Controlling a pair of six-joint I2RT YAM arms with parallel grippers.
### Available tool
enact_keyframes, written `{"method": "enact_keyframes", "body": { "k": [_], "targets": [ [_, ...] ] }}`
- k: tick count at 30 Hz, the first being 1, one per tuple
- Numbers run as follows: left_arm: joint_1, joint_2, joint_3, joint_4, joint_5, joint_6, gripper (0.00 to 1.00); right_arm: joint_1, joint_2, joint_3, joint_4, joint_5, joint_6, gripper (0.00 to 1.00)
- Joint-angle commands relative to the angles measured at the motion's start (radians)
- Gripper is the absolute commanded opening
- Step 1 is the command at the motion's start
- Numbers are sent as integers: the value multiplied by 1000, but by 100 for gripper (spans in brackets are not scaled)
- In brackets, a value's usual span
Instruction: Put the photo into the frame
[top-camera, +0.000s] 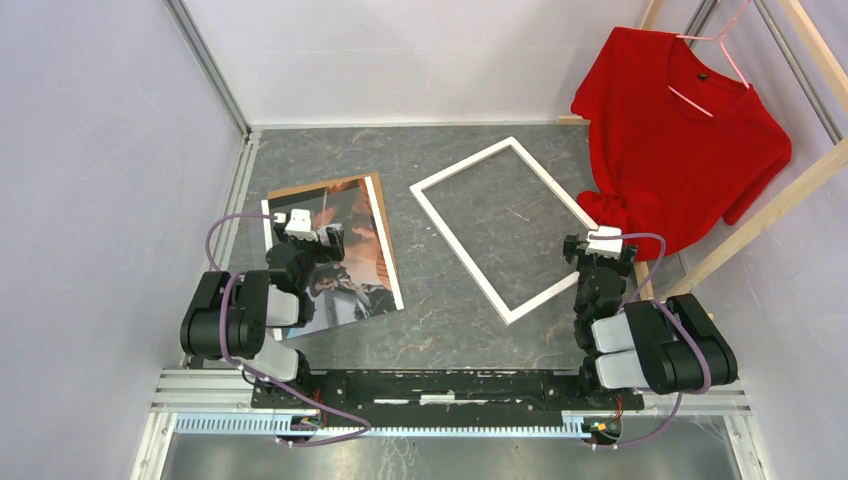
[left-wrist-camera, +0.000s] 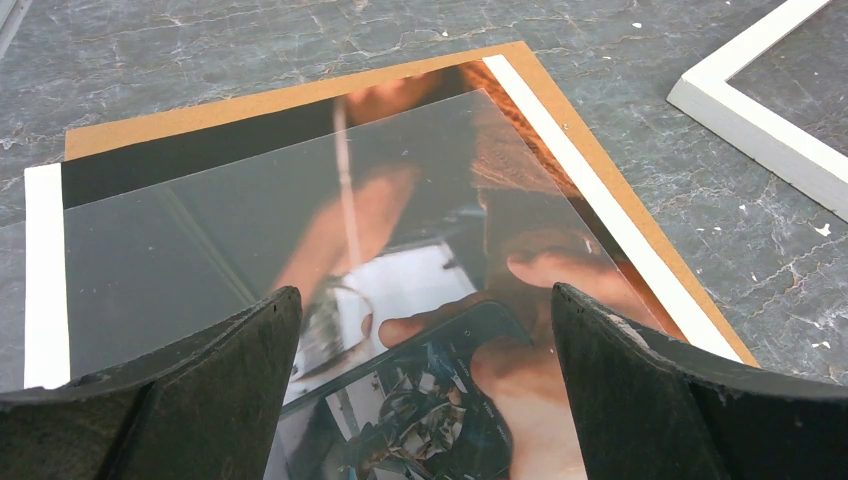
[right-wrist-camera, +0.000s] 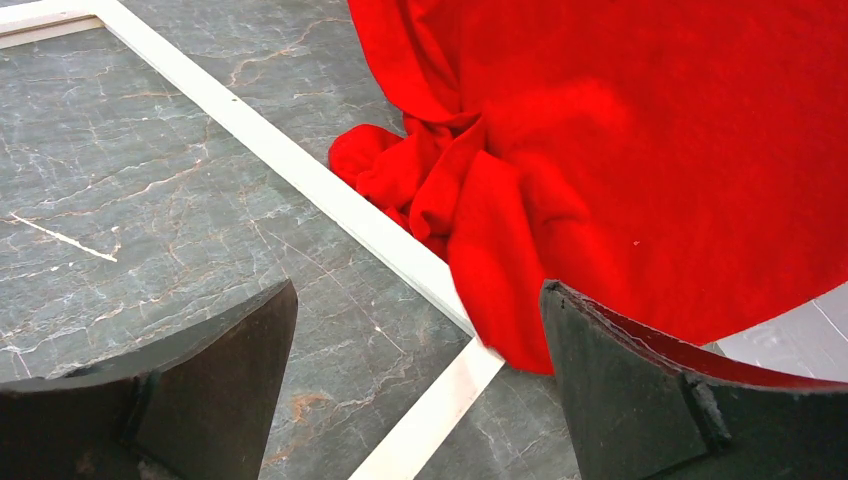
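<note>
The right gripper moves across the frame (top-camera: 470, 265) to the left in the top view next, and lowers onto the frame's bar facing the photo, clear of the shirt.
The photo (top-camera: 350, 255) lies face up on the left of the table, on top of a brown hardboard sheet (left-wrist-camera: 300, 95). A clear glossy sheet (left-wrist-camera: 250, 230) rests over it. My left gripper (top-camera: 298, 222) hovers over the photo's near half, open, and the printed hand and phone show between its fingers (left-wrist-camera: 425, 310). The white frame (top-camera: 470, 265) lies flat and tilted in the middle of the table; one corner of it shows in the left wrist view (left-wrist-camera: 760, 110). My right gripper (top-camera: 604, 240) is open above the frame's right corner (right-wrist-camera: 440, 400), with nothing in it (right-wrist-camera: 420, 300).
A red shirt (top-camera: 680, 140) hangs on a pink hanger from a bare-wood rack (top-camera: 760, 215) at the back right. Its hem (right-wrist-camera: 480, 200) drapes onto the frame's right rail. White walls and metal rails close in the table.
</note>
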Motion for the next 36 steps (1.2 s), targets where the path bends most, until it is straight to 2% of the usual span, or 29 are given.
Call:
{"method": "enact_keyframes", "body": {
  "k": [1,8,11,13,15,17,18,22,27,30,36],
  "targets": [
    [5,0,12,48,-8,36,100,-3,-1,-95,34,-3,-12,98],
    [6,1,21,34,-12,30,100,-3,-20,-86,37,15,-11,98],
    [29,-31,51,-28,20,17,100,-2,-181,109,-469,55,31,98],
    [37,-66,160,-252,7,16,100,-3,-215,268,-720,71,83,98],
    [40,-61,302,-548,3,21,100,-3,-244,345,-834,145,267,98],
    [41,-40,406,-688,4,52,100,-5,-272,419,-1024,266,533,98],
    [45,-39,433,-725,-6,63,100,-14,-279,452,-1101,244,609,98],
    [67,-79,538,-877,13,63,100,-16,-222,564,-1127,-107,521,98],
    [72,-89,709,-1132,95,53,100,187,-102,681,-1203,-108,448,98],
    [72,-83,806,-1298,130,57,100,274,-21,728,-1214,-206,412,98],
    [73,-120,889,-1462,120,109,100,437,143,824,-1257,-305,360,98]
  ]
}}
